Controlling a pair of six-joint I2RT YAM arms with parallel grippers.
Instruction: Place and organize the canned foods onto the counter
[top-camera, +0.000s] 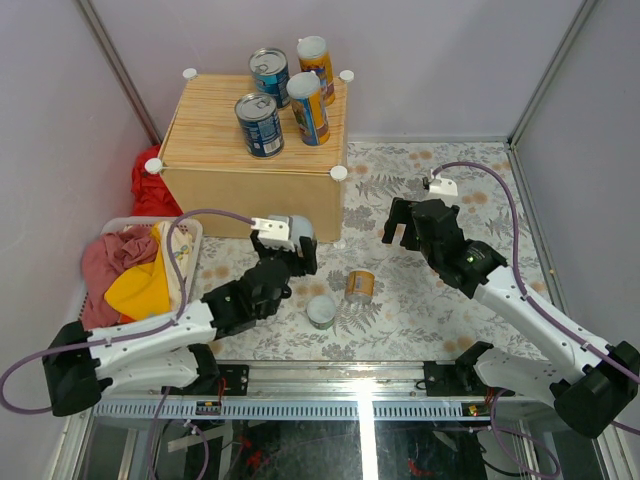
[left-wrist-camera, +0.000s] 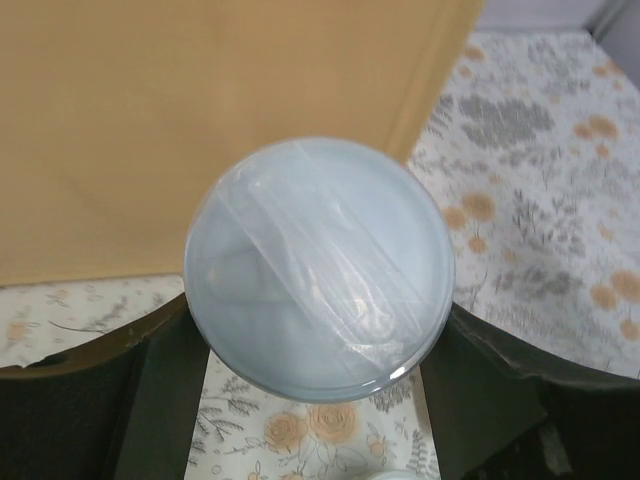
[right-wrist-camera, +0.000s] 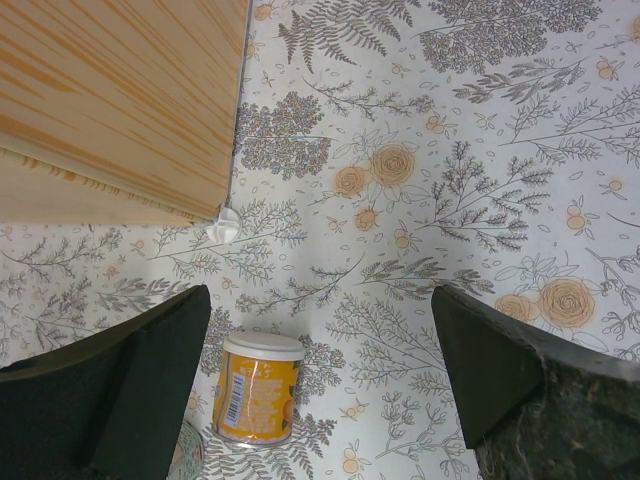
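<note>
The left gripper will lift its can up and outward and let go of it on the counter's bare top (top-camera: 222, 102) beside the blue cans, because that place is above the can and farther outward.
On the counter (top-camera: 210, 150) stand two blue cans (top-camera: 260, 125) and two tall orange-and-blue cans (top-camera: 308, 108). My left gripper (top-camera: 292, 248) is shut on another can just in front of the counter's front wall. In the left wrist view that can's pale lid (left-wrist-camera: 320, 270) fills the space between the fingers (left-wrist-camera: 160, 400) of this gripper (left-wrist-camera: 320, 345). An orange can (top-camera: 360, 285) lies on its side on the floral mat, with a short green can (top-camera: 321, 311) beside it. My right gripper (top-camera: 403, 228) hangs open to the right of the counter. Its wrist view shows this gripper (right-wrist-camera: 320, 370) empty, with the orange can (right-wrist-camera: 255, 388) at lower left.
A white basket of clothes (top-camera: 135, 265) sits at the left, next to the left arm, with a red cloth (top-camera: 148, 185) behind it. The counter has white knobs (top-camera: 339, 173) at its corners. Walls close in the mat on the left, back and right.
</note>
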